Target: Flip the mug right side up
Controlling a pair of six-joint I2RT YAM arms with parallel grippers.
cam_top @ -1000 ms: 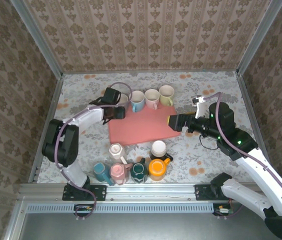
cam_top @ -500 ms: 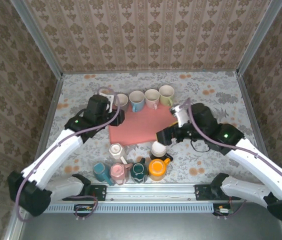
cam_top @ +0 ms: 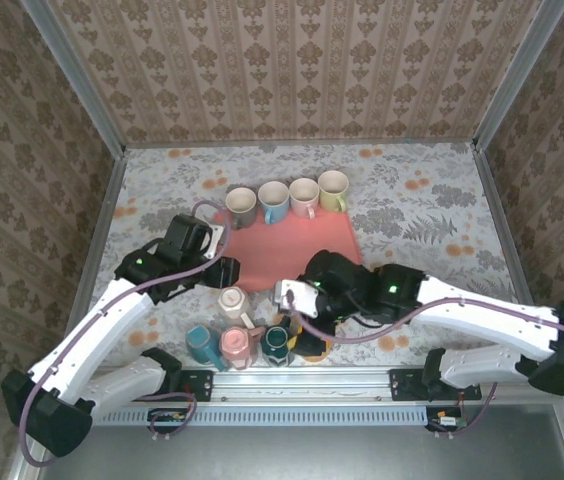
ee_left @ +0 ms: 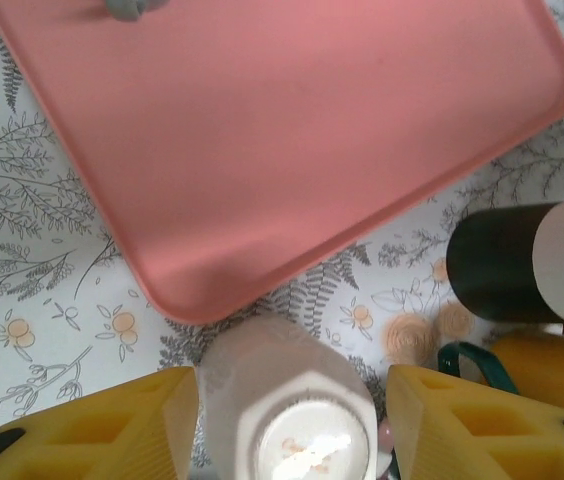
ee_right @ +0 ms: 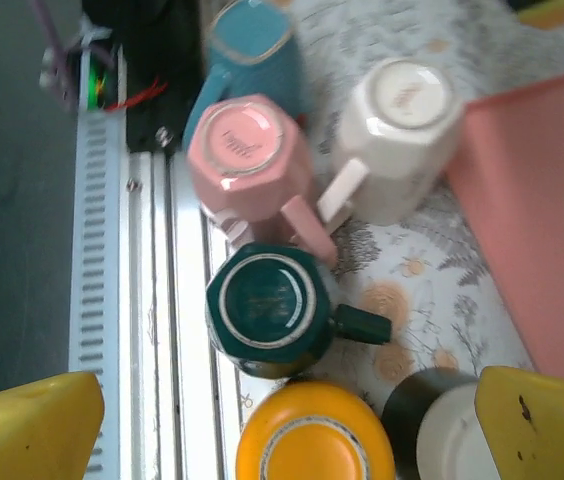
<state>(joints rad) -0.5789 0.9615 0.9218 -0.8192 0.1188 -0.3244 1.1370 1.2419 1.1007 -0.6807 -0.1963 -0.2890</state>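
The dark green mug's body (cam_top: 275, 345) (ee_right: 268, 308) stands below my right gripper, toward the pink mug, so next the gripper needs to move down and that way, fingers astride that body.
A cream mug (ee_left: 292, 410) stands upside down just off the pink mat (ee_left: 292, 130). My left gripper (ee_left: 287, 430) is open and straddles it, with the left finger (ee_left: 92, 430) close to its wall and a gap on the right. From above, the cream mug (cam_top: 232, 300) sits below the left gripper (cam_top: 220, 274). My right gripper (ee_right: 290, 400) is open and hovers over the front row, above an upside-down dark green mug (ee_right: 262, 310) and an orange mug (ee_right: 312, 440). From above, the right gripper (cam_top: 297, 318) covers part of that row.
Other inverted mugs in the front row are pink (ee_right: 247, 150), blue (ee_right: 252, 50) and a black-and-white one (ee_right: 442, 430). Several upright mugs (cam_top: 274, 200) line the mat's far edge. The metal table rail (ee_right: 152, 300) runs right beside the front row.
My left arm has drawn back from the upright mugs to the cream mug. The right arm swung from over the mat's right side down to the front row of mugs.
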